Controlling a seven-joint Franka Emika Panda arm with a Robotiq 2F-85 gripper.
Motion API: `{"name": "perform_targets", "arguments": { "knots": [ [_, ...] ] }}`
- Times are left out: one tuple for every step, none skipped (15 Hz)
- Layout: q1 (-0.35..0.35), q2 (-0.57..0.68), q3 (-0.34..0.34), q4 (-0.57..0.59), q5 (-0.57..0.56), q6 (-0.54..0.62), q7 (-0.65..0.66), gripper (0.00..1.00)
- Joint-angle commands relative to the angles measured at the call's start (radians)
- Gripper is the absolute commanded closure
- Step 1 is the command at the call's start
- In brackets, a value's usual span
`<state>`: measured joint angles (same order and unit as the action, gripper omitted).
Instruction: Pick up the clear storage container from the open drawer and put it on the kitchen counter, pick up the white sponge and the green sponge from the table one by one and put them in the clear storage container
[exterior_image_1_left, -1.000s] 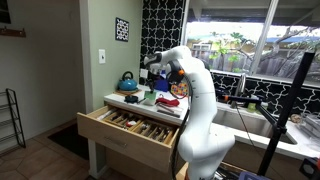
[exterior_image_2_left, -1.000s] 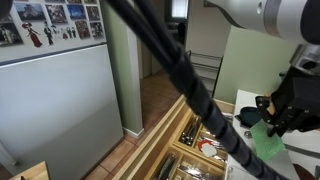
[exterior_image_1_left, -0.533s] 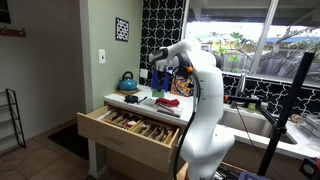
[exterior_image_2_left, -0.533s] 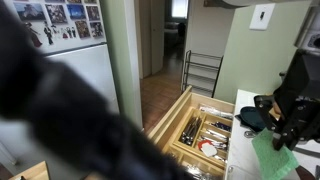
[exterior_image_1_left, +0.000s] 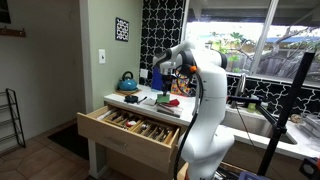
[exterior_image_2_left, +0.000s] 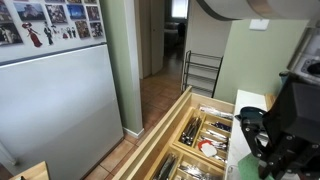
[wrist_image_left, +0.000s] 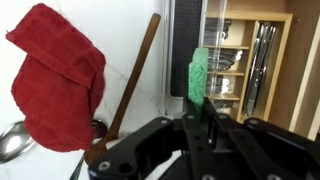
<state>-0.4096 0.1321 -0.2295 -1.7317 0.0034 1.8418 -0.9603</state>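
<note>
My gripper moves farther down next, since the green sponge (wrist_image_left: 198, 74) still hangs above the counter. It then releases the sponge in the clear storage container below.
In the wrist view my gripper (wrist_image_left: 198, 108) is shut on the green sponge (wrist_image_left: 198, 74), which sticks up edge-on from between the fingers. Behind the sponge lies a dark greyish rectangle (wrist_image_left: 186, 35) on the white kitchen counter (wrist_image_left: 135, 30); it may be the clear storage container, but I cannot tell. The open drawer (wrist_image_left: 252, 60) with its dividers shows to the right. In an exterior view the gripper (exterior_image_1_left: 160, 80) hangs above the counter (exterior_image_1_left: 125, 99), behind the open drawer (exterior_image_1_left: 130, 127). The white sponge does not show.
A red cloth (wrist_image_left: 55, 80), a wooden spoon (wrist_image_left: 132, 85) and a metal ladle (wrist_image_left: 10, 142) lie on the counter. A blue kettle (exterior_image_1_left: 127, 80) stands at its back. The drawer (exterior_image_2_left: 200, 135) holds cutlery. A sink and windows are beyond the arm.
The gripper has shifted a little over the counter, still shut on the green sponge. In an exterior view the arm moved and the gripper now partly hides the sponge.
</note>
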Motion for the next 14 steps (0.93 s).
{"name": "perform_targets", "arguments": {
  "knots": [
    [0.01, -0.01, -0.027, -0.041, 0.016, 0.0, -0.019, 0.97],
    [0.011, -0.005, -0.029, -0.039, 0.012, -0.008, -0.021, 0.97],
    [0.012, -0.002, -0.031, -0.04, 0.003, -0.01, -0.016, 0.97],
    [0.011, 0.001, -0.033, -0.04, -0.001, -0.015, -0.017, 0.97],
    [0.011, 0.005, -0.036, -0.04, -0.003, -0.009, -0.01, 0.97],
    [0.008, 0.01, -0.037, -0.036, 0.007, -0.014, -0.015, 0.97],
    [0.007, 0.014, -0.039, -0.034, 0.012, -0.01, -0.016, 0.97],
    [0.005, 0.019, -0.04, -0.031, 0.014, -0.008, -0.022, 0.97],
    [0.004, 0.024, -0.041, -0.028, 0.02, -0.013, -0.023, 0.97],
    [0.004, 0.027, -0.041, -0.027, 0.018, -0.011, -0.024, 0.97],
    [0.003, 0.033, -0.042, -0.024, 0.019, -0.015, -0.023, 0.87],
    [0.003, 0.037, -0.042, -0.022, 0.017, -0.011, -0.024, 0.84],
    [0.002, 0.041, -0.043, -0.02, 0.019, -0.014, -0.021, 0.7],
    [0.003, 0.043, -0.043, -0.021, 0.013, -0.012, -0.02, 0.6]
  ]
}}
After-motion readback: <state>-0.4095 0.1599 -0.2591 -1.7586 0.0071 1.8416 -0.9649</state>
